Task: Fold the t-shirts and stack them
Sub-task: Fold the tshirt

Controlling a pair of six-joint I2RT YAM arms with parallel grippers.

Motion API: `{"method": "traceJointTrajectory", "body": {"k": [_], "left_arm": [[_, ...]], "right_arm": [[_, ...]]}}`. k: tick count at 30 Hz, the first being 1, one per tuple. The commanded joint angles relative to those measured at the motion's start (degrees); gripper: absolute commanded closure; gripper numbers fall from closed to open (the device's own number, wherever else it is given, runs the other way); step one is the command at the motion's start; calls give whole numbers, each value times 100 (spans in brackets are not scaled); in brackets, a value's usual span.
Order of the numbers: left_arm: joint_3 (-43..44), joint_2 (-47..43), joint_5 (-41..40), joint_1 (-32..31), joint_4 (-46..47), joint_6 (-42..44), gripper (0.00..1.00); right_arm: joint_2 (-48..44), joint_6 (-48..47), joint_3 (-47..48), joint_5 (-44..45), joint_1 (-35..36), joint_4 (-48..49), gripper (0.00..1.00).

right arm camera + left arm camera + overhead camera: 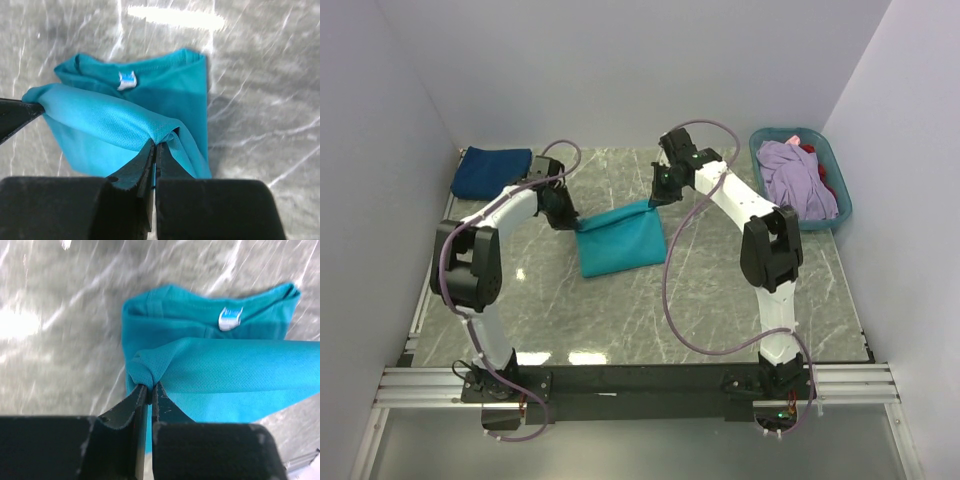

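Note:
Next, the left gripper moves outward and down and lays its corner of the raised edge over the collar (153,303), because the white label still shows beyond it.
A teal t-shirt (620,240) lies partly folded in the middle of the table, with its far edge lifted off the marble. My left gripper (572,222) is shut on the left corner of that raised edge (146,371), and my right gripper (652,203) is shut on the right corner (167,134). The cloth stretches taut between the two grippers. Under the raised layer, the collar with its white label (229,318) faces up. A folded navy t-shirt (492,171) rests at the table's far left corner. A lavender t-shirt (798,178) and a bit of red cloth (826,176) fill the basket.
The teal-blue plastic laundry basket (767,137) stands at the far right corner of the table. Pale walls close in the table at the back and both sides. Purple cables loop from both arms over the marble top (580,310).

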Motion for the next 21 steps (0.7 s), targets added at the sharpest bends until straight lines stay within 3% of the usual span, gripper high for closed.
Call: {"method": "traceJointTrajectory", "body": {"k": [1, 12, 21], "left_arm": [[348, 153, -73, 23, 675, 189, 99], [497, 742, -125, 23, 983, 233, 98], [444, 769, -195, -73, 1265, 365, 82]], "right_arm": [[-86, 115, -206, 214, -91, 823, 100], [301, 290, -461, 363, -179, 1219, 100], [160, 475, -1068, 574, -214, 1659, 96]]}}
